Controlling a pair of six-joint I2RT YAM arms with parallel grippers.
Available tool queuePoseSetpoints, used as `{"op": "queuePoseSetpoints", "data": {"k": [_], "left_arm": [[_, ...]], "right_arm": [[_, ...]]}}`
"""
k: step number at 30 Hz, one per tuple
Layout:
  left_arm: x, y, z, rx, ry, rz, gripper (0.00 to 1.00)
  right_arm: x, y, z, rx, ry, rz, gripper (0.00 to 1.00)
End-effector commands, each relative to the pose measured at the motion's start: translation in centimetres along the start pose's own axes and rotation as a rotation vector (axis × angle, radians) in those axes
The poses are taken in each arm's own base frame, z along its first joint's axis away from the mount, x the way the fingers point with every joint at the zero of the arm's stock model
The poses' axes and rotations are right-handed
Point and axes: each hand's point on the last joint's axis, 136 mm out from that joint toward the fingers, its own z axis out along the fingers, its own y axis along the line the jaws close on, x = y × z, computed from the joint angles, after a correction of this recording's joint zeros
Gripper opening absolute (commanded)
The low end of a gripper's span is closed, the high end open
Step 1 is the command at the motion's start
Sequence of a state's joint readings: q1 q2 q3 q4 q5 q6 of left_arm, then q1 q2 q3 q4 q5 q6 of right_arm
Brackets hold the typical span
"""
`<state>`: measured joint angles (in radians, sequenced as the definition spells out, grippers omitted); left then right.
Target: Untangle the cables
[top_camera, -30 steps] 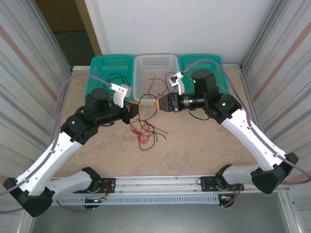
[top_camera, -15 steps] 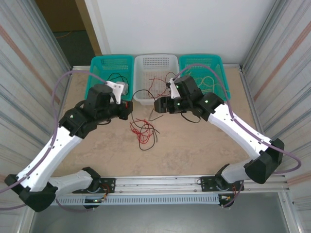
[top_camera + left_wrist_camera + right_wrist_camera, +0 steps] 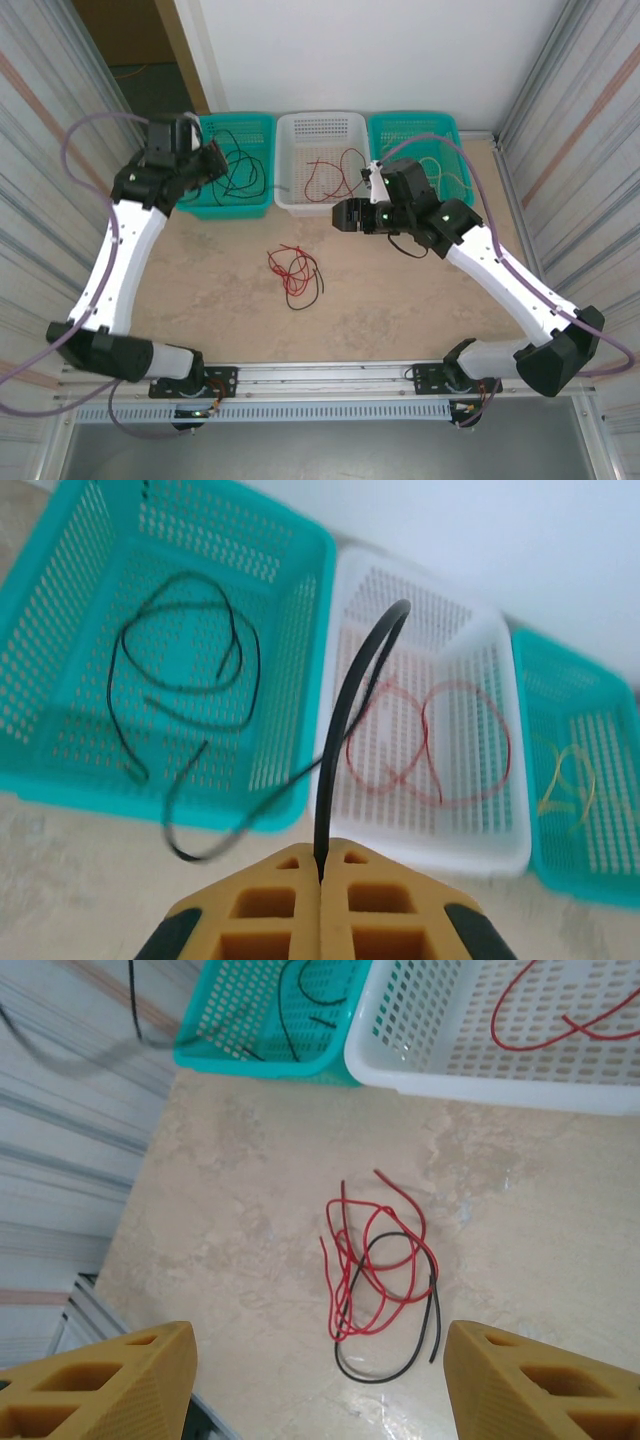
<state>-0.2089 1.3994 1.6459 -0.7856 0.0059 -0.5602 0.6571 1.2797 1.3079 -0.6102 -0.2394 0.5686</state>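
Note:
The robot's left gripper should move outward and down over the bottom of the teal basket to let go of the black cable, because another black cable is already lying there.
My left gripper (image 3: 212, 160) hangs above the left teal basket (image 3: 250, 207). In the left wrist view it (image 3: 322, 872) is shut on a black cable (image 3: 345, 720) that arches up from between the yellow pads, its free end trailing over the basket's front wall. Another black cable (image 3: 185, 645) lies inside that basket. A tangle of red and black cables (image 3: 295, 275) rests on the table. My right gripper (image 3: 338, 215) is above and to the right of the tangle (image 3: 380, 1270). It (image 3: 320, 1365) is open, with nothing between its fingers.
The white basket (image 3: 320, 116) in the middle holds red cables (image 3: 430, 740). The right teal basket (image 3: 415, 118) holds a pale yellow cable (image 3: 565, 785). Corrugated metal walls flank the table (image 3: 400, 310) on both sides, and a rail runs along its near edge.
My left arm swung from the table's middle up and left to the left teal basket, carrying the black cable. My right gripper drew back slightly to the right and stands open.

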Motion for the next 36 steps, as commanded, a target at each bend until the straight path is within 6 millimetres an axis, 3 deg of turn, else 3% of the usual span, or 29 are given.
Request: {"op": "queuePoseSetpoints", "data": {"k": [1, 5, 9, 14, 19, 22, 24, 29, 33, 36], "left_arm": [[-4.8, -0.8, 0.7, 0.053, -0.112, -0.090, 0.00], [-8.3, -0.2, 2.5, 0.066, -0.180, -0.162, 0.00], [-10.3, 0.8, 4.8, 0.052, -0.223, -0.178, 0.00], [-10.9, 2.2, 8.2, 0.026, -0.222, -0.201, 0.00], [-10.2, 3.1, 12.0, 0.005, -0.179, -0.200, 0.01], [-8.4, 4.1, 14.2, -0.010, -0.121, -0.213, 0.44], [-7.1, 4.4, 14.9, -0.012, -0.095, -0.215, 0.53], [-4.5, 3.6, 13.6, -0.004, -0.054, -0.184, 0.55], [-2.3, 1.9, 10.1, 0.010, -0.021, -0.120, 0.56], [1.0, 0.0, 6.9, 0.051, 0.026, -0.065, 0.50]], "right_arm": [[1.1, 0.8, -0.5, -0.031, 0.008, -0.022, 0.65], [1.8, 0.4, -0.4, -0.022, 0.017, -0.018, 0.66], [2.1, 0.2, 0.0, -0.018, 0.032, -0.015, 0.66], [2.4, -0.3, 0.4, 0.000, 0.050, -0.023, 0.65], [2.6, -0.7, 0.9, 0.006, 0.064, -0.020, 0.65], [2.5, -1.0, 1.3, 0.014, 0.079, -0.020, 0.65], [2.5, -1.2, 1.6, 0.027, 0.089, -0.023, 0.65], [2.2, -0.8, 1.4, 0.024, 0.088, -0.025, 0.64], [1.8, -0.5, 1.2, 0.026, 0.073, -0.012, 0.64], [2.2, -0.3, 1.5, 0.028, 0.082, 0.003, 0.65]]}}
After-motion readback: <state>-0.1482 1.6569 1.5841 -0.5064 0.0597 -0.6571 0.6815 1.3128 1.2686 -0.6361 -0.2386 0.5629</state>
